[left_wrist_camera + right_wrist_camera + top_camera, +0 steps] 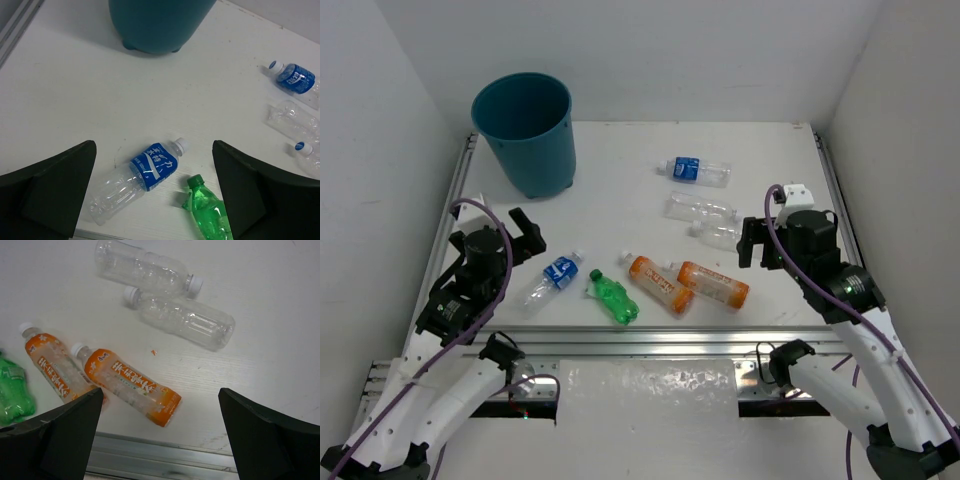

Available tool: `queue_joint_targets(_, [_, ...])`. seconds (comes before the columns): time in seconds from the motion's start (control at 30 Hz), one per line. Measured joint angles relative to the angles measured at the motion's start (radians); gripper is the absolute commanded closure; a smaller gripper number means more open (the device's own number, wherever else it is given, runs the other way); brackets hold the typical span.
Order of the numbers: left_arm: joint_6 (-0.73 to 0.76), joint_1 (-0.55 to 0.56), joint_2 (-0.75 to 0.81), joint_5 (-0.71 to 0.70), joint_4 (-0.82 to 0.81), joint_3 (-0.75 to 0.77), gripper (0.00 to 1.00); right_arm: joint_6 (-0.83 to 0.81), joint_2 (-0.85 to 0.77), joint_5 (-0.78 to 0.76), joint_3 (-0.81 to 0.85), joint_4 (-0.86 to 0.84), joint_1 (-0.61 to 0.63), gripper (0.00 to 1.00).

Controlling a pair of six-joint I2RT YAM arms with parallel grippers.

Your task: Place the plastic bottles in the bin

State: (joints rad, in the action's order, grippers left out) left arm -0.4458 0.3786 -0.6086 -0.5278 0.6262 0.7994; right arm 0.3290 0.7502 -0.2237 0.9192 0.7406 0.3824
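I will next move my right gripper down to the closer orange bottle, which lies slanted below it, to its left in the top view. The gripper's fingers will turn across the bottle's label.
Several plastic bottles lie on the white table. A clear blue-labelled bottle and a green bottle lie just right of my open, empty left gripper; they lie below and between its jaws in the left wrist view. Two orange-labelled bottles lie front centre, left of my open, empty right gripper. Two clear unlabelled bottles and a second blue-labelled one lie further back. The teal bin stands upright at the back left.
An aluminium rail runs along the table's near edge, close below the orange bottles, and shows in the right wrist view. White walls enclose the table on the left, back and right. Purple cables loop off both arms.
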Motion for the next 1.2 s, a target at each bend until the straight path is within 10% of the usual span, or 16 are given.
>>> queue_joint_targets(0.4, [0.011,0.0,-0.008,0.044,-0.006,0.0,0.0,-0.044,0.004,0.139,-0.059,-0.026,0.0,0.01])
queue_joint_targets(0.73, [0.03,0.0,-0.045,0.111,-0.024,0.0,0.0,-0.098,0.486,0.242,-0.059,-0.037,0.008,0.08])
queue_joint_targets(1.2, [0.03,0.0,-0.039,0.129,-0.024,0.0,0.0,-0.139,0.743,0.164,-0.09,-0.097,0.119,0.23])
